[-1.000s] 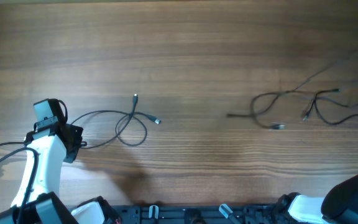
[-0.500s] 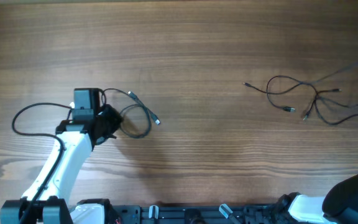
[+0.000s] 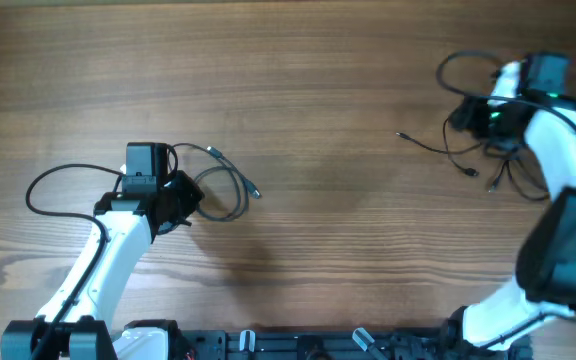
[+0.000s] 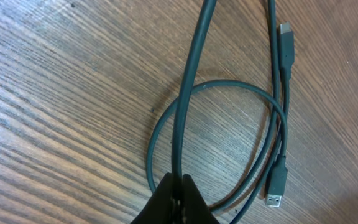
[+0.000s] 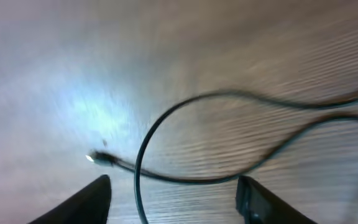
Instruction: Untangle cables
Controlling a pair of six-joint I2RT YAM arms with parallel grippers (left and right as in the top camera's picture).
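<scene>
The left gripper will next swing to the right in the overhead view, over the loop of the black cable, and let go of the piece of cable by its plugs, where bare wood lies open.
One thin black cable (image 3: 230,185) lies looped left of centre, its plugs (image 4: 277,183) apart on the wood, pointing opposite ways. My left gripper (image 3: 190,197) is shut on a strand of this cable (image 4: 185,106), pinched at the fingertips (image 4: 180,186). A second thin cable (image 3: 423,144) trails at the right in loose curves. My right gripper (image 3: 471,118) hovers over it, open. In the blurred right wrist view one strand (image 5: 143,146) runs between the spread fingers (image 5: 86,199) of the right gripper (image 5: 173,205) without being pinched. A small plug (image 5: 101,158) lies just beyond.
The wooden table (image 3: 318,80) stretches between the two cables. The left arm's own thicker cable (image 3: 43,185) loops out to the left. The right arm's own thicker cable (image 3: 458,65) arcs at the top right. The arm bases sit along the front edge.
The right arm swung up from the lower right corner to above the right cable, and its jaws opened. The left gripper carried its cable rightwards, bunching the loop, then nearly stopped.
</scene>
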